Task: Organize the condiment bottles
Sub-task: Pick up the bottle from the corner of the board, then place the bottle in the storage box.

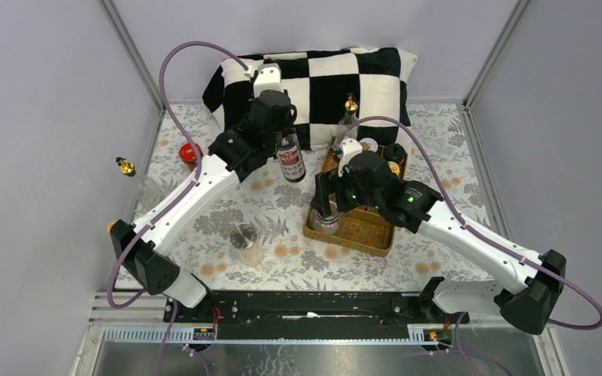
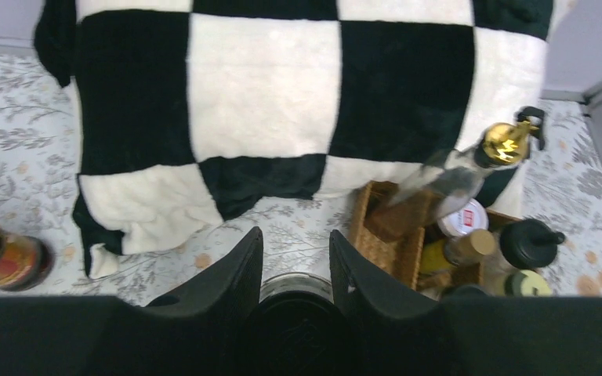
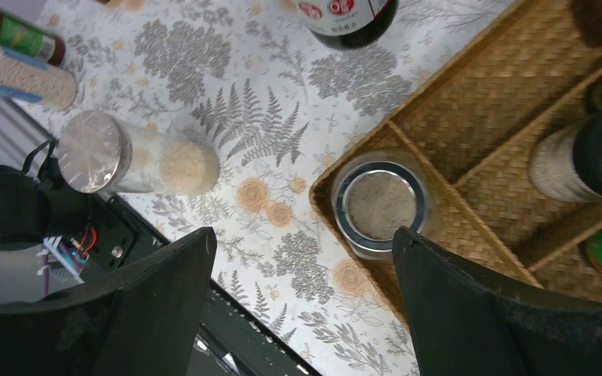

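Note:
An open space shows beside the black-capped jar. My left gripper should first move the dark bottle over the tray, to get it back and down into that space.
My left gripper (image 1: pixel 284 139) is shut on the neck of a dark condiment bottle with a red-and-white label (image 1: pixel 290 160), held upright over the floral cloth left of the wicker tray (image 1: pixel 360 233). In the left wrist view its fingers (image 2: pixel 243 262) clamp the bottle's top (image 2: pixel 294 288). My right gripper (image 1: pixel 325 202) is open above the tray's near-left compartment, where a clear spice jar (image 3: pixel 380 205) stands beside its right fingertip (image 3: pixel 431 266). Nothing is between the jaws. More bottles fill the tray's far end, among them a gold-topped one (image 2: pixel 505 142) and a black-capped one (image 2: pixel 529 241).
A clear spice jar (image 1: pixel 247 244) stands on the cloth near the left arm. A red-capped bottle (image 1: pixel 190 155) and a gold-topped bottle (image 1: pixel 125 166) stand at the left edge. A checkered cushion (image 1: pixel 313 78) lies at the back, behind the tray.

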`<state>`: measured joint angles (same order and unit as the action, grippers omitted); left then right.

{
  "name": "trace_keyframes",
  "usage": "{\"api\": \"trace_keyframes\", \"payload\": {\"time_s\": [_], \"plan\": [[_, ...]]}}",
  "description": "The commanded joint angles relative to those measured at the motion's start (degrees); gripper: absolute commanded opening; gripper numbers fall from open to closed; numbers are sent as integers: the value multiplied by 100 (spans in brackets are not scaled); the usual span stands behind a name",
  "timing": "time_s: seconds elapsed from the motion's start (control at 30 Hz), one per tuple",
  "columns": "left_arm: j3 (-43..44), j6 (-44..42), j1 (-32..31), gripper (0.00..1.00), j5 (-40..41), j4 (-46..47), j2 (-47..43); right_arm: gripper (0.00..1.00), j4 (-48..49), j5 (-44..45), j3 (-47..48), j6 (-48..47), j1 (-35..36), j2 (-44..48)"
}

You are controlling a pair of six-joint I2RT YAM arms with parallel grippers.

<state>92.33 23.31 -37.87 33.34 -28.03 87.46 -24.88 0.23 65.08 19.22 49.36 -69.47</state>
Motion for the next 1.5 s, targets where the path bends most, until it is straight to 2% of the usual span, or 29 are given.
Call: {"api": "trace_keyframes", "payload": {"time_s": [0.0,0.27,0.5,0.67,0.83,1.47], "plan": [[471,-33,-240,27,-409,363,198,90,-209,800,238,-123,34,518],[1276,-281,-1075,27,-217,482,985,91,-394,1550,375,-80,38,1203],[2086,-415,-1595,28,-183,490,1689,92,-559,1683,441,-146,38,1387],[2279,-428,-1791,28,-185,529,2024,93,-602,1728,358,-213,34,1460],[2028,-434,-1853,28,-96,749,2158,93,-625,1745,268,-269,35,1548],[184,-806,-1988,28,-251,2783,2391,94,-444,1532,-199,-244,37,1731]]}}
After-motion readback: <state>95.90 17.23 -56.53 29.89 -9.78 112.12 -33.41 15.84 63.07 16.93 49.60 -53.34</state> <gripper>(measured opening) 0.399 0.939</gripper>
